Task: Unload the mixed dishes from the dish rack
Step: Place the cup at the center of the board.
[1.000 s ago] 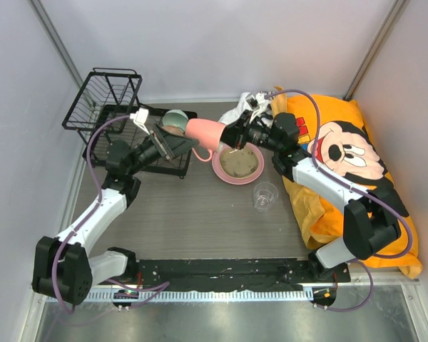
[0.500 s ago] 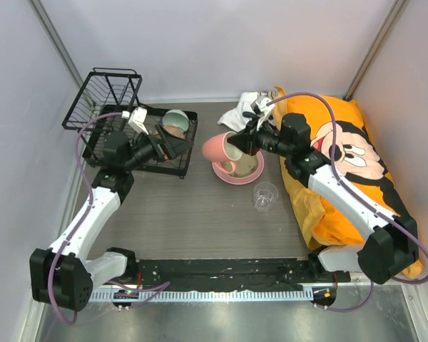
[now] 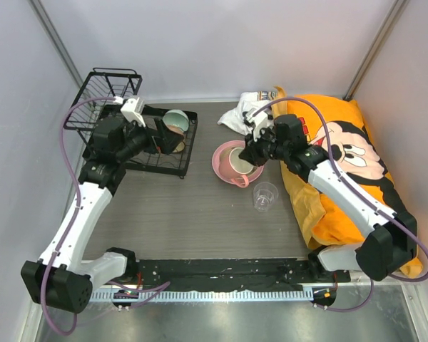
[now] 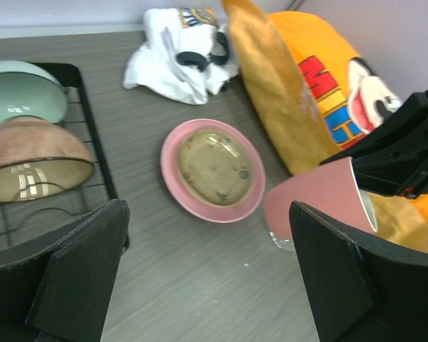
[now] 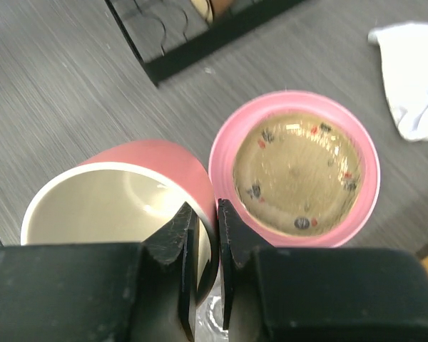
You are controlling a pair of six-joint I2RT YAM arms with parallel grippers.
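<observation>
The mug point(image 3: 233, 160) goes back and down next, and my right gripper releases it on the bare tabletop beside the clear glass cup, since the tan dish occupies the plate.
My right gripper point(image 5: 207, 221) is shut on the wall of the pink mug point(image 5: 121, 192), one finger inside and one outside. It holds the mug point(image 3: 233, 160) tilted, just above the large pink plate point(image 3: 220, 168) with the tan shallow dish point(image 4: 215, 165) on it. The clear glass cup point(image 3: 265, 196) stands on the table right of the plate. A mint-green bowl point(image 4: 21, 96) and a brown bowl point(image 4: 32, 160) lean in the black dish rack point(image 3: 128, 153). My left gripper point(image 3: 157, 140) hangs wide open over the rack's right part, with nothing between its fingers.
An orange Mickey Mouse pillow point(image 3: 342, 157) fills the right side, under my right arm. A crumpled white cloth point(image 3: 239, 114) lies at the back by the pillow. The rack's raised upper basket point(image 3: 103, 92) stands at the far left against the wall.
The left gripper, already wide open, drew back from the mug over the rack. The right gripper carried the mug rightward to above the pink plate.
</observation>
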